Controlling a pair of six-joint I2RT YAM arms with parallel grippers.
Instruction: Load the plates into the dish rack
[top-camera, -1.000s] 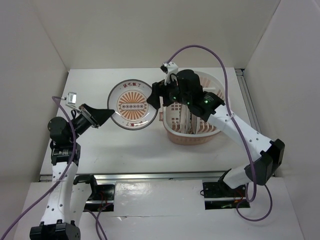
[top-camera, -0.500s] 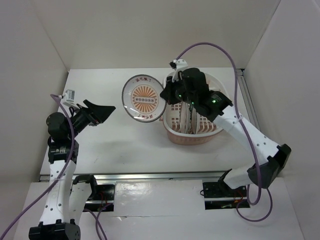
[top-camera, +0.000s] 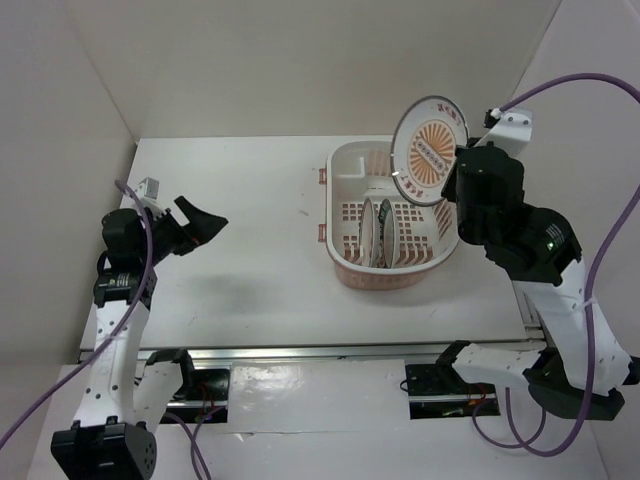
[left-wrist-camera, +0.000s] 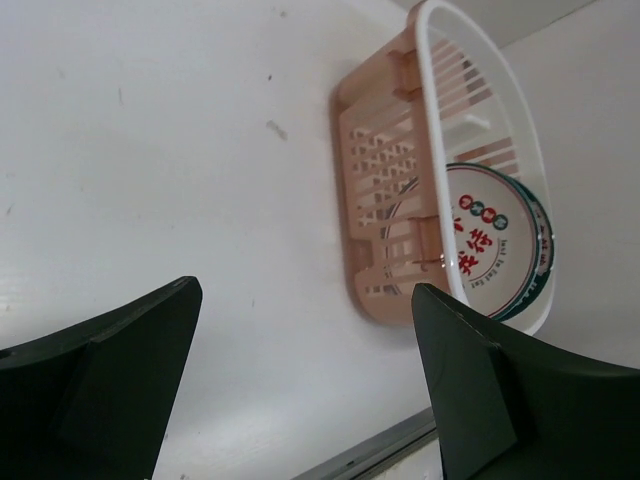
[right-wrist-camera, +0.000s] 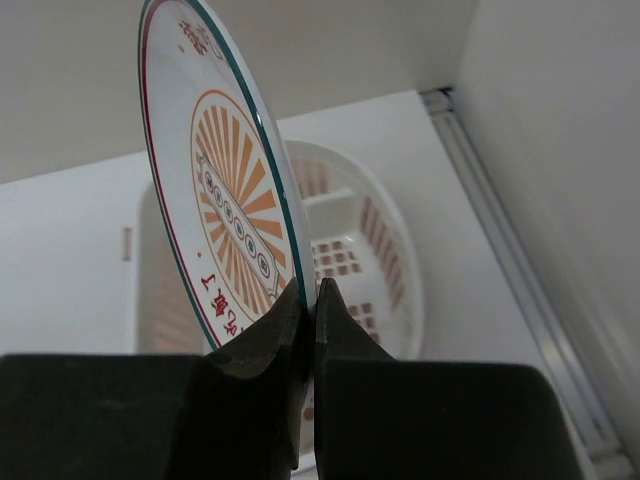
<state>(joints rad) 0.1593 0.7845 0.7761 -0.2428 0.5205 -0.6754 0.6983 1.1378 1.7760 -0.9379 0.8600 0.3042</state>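
I should tip the plate upright as I lower my right gripper into the rack's empty space beside the standing plates, and then let go, because that space is open below my gripper.
My right gripper (top-camera: 455, 168) is shut on the rim of the orange sunburst plate (top-camera: 432, 150), holding it on edge above the far right end of the dish rack (top-camera: 385, 277). In the right wrist view the two fingers pinch the lower rim (right-wrist-camera: 310, 295) of the sunburst plate (right-wrist-camera: 225, 190), with the rack (right-wrist-camera: 385, 240) below. Two plates (top-camera: 376, 232) stand on edge inside the rack. The left wrist view shows one of them, white with red marks and a blue-green rim (left-wrist-camera: 490, 240). My left gripper (top-camera: 200, 225) is open over the table's left side, far from the rack (left-wrist-camera: 375, 150), with nothing between its jaws (left-wrist-camera: 305, 300).
White walls close in the table at the back and both sides. A metal rail (top-camera: 320, 352) runs along the near edge. A second rail (top-camera: 495, 200) lies along the right wall, close to the rack. Purple cables (top-camera: 590, 85) loop above the right arm.
The left gripper let go of the sunburst plate, opened and drew back left. The right gripper closed on the plate and carried it up and right, over the rack.
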